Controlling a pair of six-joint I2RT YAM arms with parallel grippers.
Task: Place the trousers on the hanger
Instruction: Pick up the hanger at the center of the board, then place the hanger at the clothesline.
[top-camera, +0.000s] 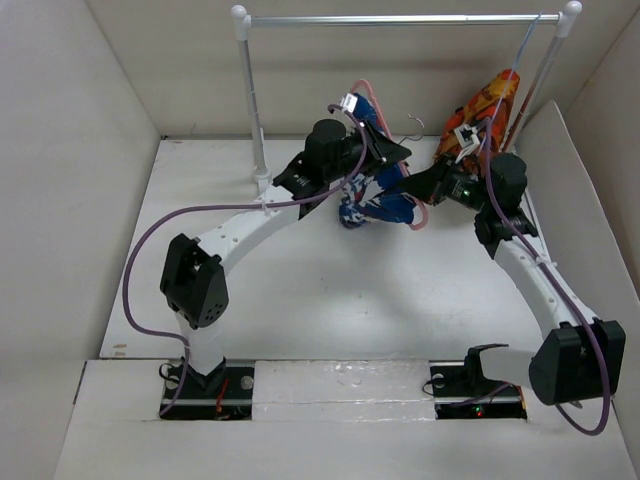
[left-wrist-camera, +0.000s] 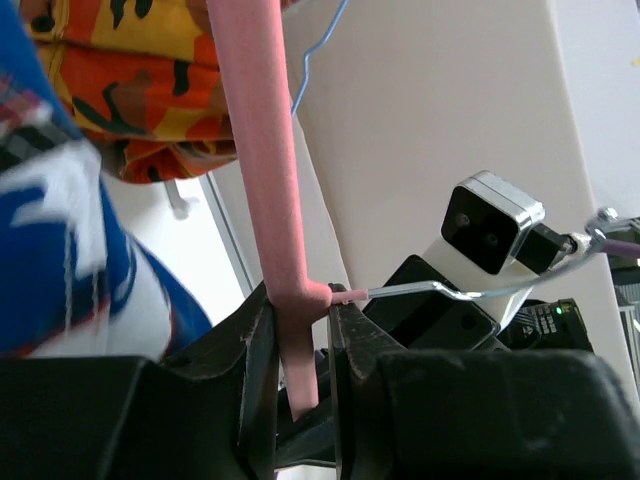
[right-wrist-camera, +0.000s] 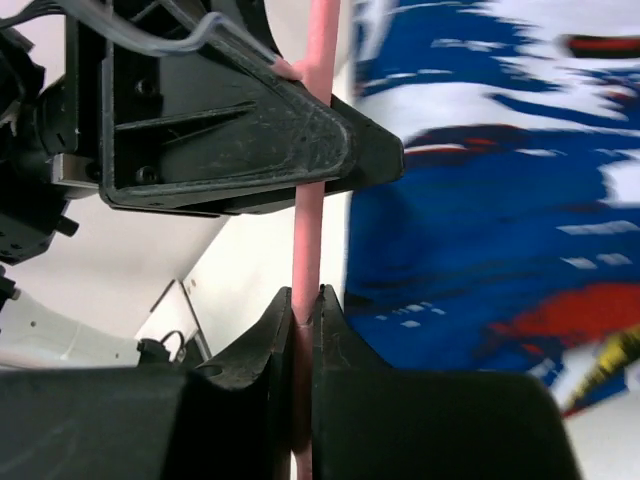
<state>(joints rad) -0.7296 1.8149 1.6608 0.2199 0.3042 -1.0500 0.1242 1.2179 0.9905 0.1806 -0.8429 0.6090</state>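
Observation:
The hook of the hanger is clear of fabric. My right gripper needs to carry the hanger up and outward to the metal bar's bare part (top-camera: 492, 19) beside the orange-red garment next, then release it.
The blue splotched trousers (top-camera: 372, 207) hang bunched over the pink hanger (top-camera: 419, 222), above the table between both arms. My left gripper (top-camera: 394, 155) is shut on the hanger's pink bar (left-wrist-camera: 262, 150), just beside its metal hook (left-wrist-camera: 470, 292). The trousers (left-wrist-camera: 60, 230) are at the left of that view. My right gripper (top-camera: 396, 188) is shut on the same pink bar of the hanger (right-wrist-camera: 318, 60). The trousers (right-wrist-camera: 480, 200) fill the right of that view, right beside the jaws. Much of the hanger is hidden by fabric and grippers.
An orange-red patterned garment (top-camera: 488, 108) hangs on a pale wire hanger (top-camera: 525, 45) from the metal rail (top-camera: 400, 18) at the back right; it also shows in the left wrist view (left-wrist-camera: 130, 90). White walls enclose the table (top-camera: 330, 300) on three sides.

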